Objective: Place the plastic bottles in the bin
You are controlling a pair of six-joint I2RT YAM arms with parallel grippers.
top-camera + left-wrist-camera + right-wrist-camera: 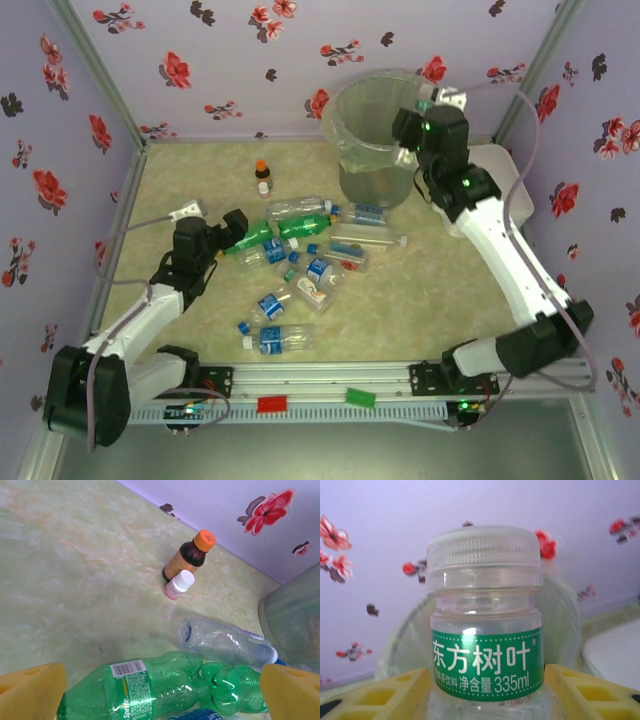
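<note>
The clear bottle is still by the bin's rim, so my right gripper will move over the middle of the bin's opening, tilt down and let go.
Several plastic bottles, clear and green with blue labels, lie scattered mid-table. My left gripper stands open at the left end of the pile. In its wrist view its yellow fingers straddle a green Sprite bottle, with a second green bottle and a clear one just beyond. My right gripper is raised at the right rim of the bin. It is shut on a clear bottle with a green label and white cap, and the bin shows behind it.
A small brown orange-capped bottle and a tiny white-capped one stand left of the bin. A white box sits right of the bin under the right arm. Flowered walls close in the table on three sides.
</note>
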